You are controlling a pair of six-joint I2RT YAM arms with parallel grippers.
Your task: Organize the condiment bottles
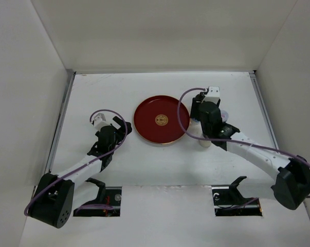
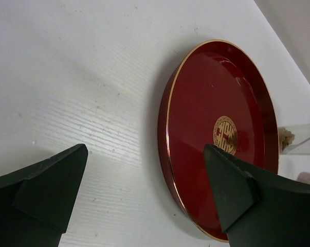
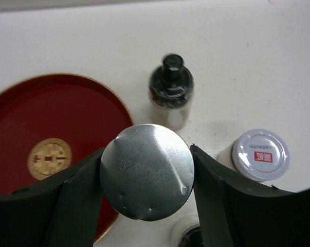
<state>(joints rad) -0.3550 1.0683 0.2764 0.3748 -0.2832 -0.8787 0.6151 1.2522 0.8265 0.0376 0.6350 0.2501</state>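
Observation:
My right gripper will lift over the red plate's rim next. It will then cross left in the top view to the plate's bare side past the emblem (image 1: 145, 115), go down and release.
My right gripper (image 3: 147, 154) is shut on the silver-lidded bottle (image 3: 147, 175), one finger on each side of its lid, just right of the red plate. The black-capped bottle (image 3: 170, 92) stands beyond it. The pale-capped bottle (image 3: 260, 154) stands to its right and also shows in the top view (image 1: 225, 115). In the top view the right gripper (image 1: 206, 121) hides the held bottle. My left gripper (image 2: 144, 195) is open and empty, low over the table left of the plate, and also shows in the top view (image 1: 124, 128).
The large red plate (image 1: 144, 110) with a gold emblem lies mid-table between the arms and also shows in the left wrist view (image 2: 211, 87) and the right wrist view (image 3: 21, 118). A small pale round object (image 1: 203, 144) sits just near of the right gripper. White walls enclose the table.

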